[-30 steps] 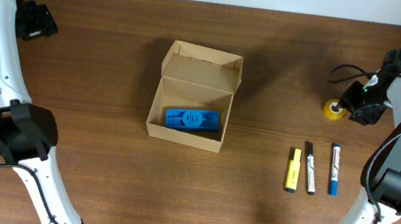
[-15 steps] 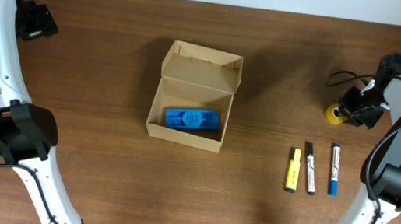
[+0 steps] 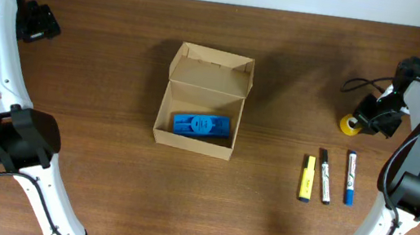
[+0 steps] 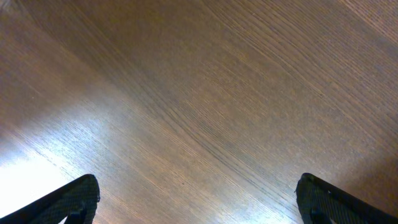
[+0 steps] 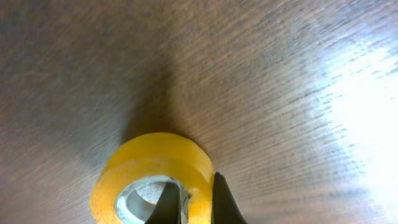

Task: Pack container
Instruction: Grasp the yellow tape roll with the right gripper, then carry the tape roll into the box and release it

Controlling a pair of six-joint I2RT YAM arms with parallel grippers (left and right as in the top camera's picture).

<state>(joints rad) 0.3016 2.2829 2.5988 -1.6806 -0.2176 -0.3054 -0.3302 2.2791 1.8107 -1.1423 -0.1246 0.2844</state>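
Note:
My right gripper will next lift across to the container that stands open to its left in the overhead view, go down over its blue box (image 3: pixel 201 124) and let go of the roll (image 3: pixel 348 124).
The brown cardboard container (image 3: pixel 201 101) stands open mid-table, its flap lid folded back, with a small flat blue box (image 3: pixel 201 124) inside. My right gripper (image 3: pixel 366 119) is at the far right, shut on the wall of a yellow tape roll (image 3: pixel 348 124). In the right wrist view one finger is inside the roll's hole and one outside, the gripper (image 5: pixel 194 198) pinching the yellow tape roll (image 5: pixel 146 171) above the wood. My left gripper (image 3: pixel 38 21) is open and empty at the far left; its wrist view shows only bare wood between the fingertips (image 4: pixel 199 199).
Three markers lie in a row at the right front: a yellow one (image 3: pixel 307 179), a black one (image 3: pixel 324 176) and a blue one (image 3: pixel 350 177). A black cable (image 3: pixel 360 77) loops by the right arm.
My right gripper with the yellow tape roll has shifted slightly toward the front. The left arm, the container and the markers have not moved.

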